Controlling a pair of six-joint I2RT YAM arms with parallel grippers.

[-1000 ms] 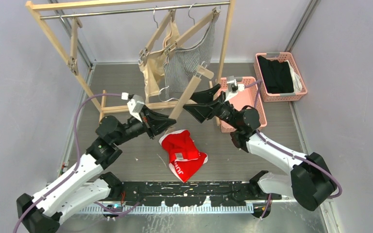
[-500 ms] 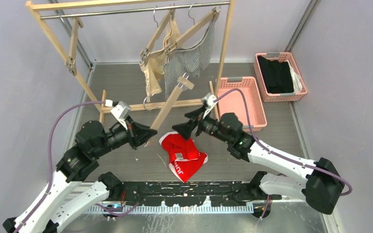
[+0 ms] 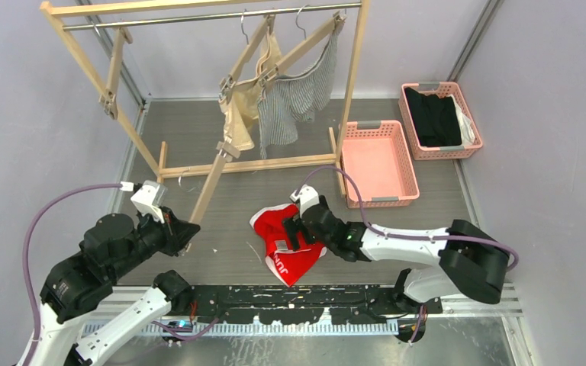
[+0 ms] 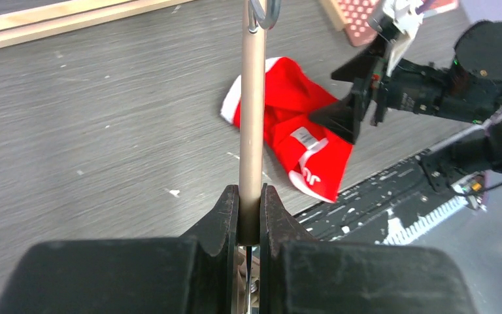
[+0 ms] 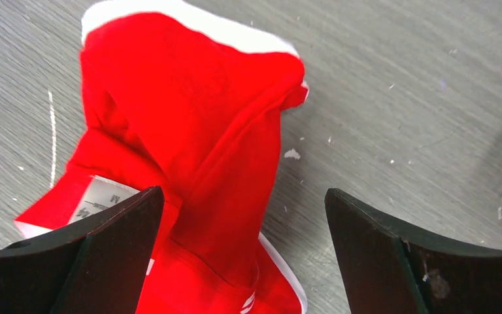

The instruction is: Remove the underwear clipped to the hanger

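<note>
The cloth lies below, between my right gripper's open fingers, so next I will lower them around the red underwear's middle (image 3: 302, 240) (image 5: 219, 212) beside the label and close them.
The red underwear (image 3: 290, 242) with white waistband lies crumpled on the grey floor, also in the right wrist view (image 5: 189, 150) and the left wrist view (image 4: 294, 131). My right gripper (image 3: 291, 232) is open, low over it, jaws straddling the cloth (image 5: 242, 229). My left gripper (image 3: 185, 232) is shut on the lower end of an empty wooden hanger (image 3: 210, 187), seen as a tan bar (image 4: 252, 118) with its metal hook at the top. The beige underwear (image 3: 242, 114) and the striped underwear (image 3: 294, 103) hang clipped to hangers on the rack.
A wooden clothes rack (image 3: 107, 84) stands at the back left. An empty pink basket (image 3: 378, 164) sits right of the rack; a second pink basket (image 3: 439, 118) holds black clothes. The arm mount rail (image 3: 297, 301) runs along the near edge.
My left gripper has carried the empty hanger left and toward me, away from the red underwear. My right gripper has come down from the hanger to the red underwear, still open.
</note>
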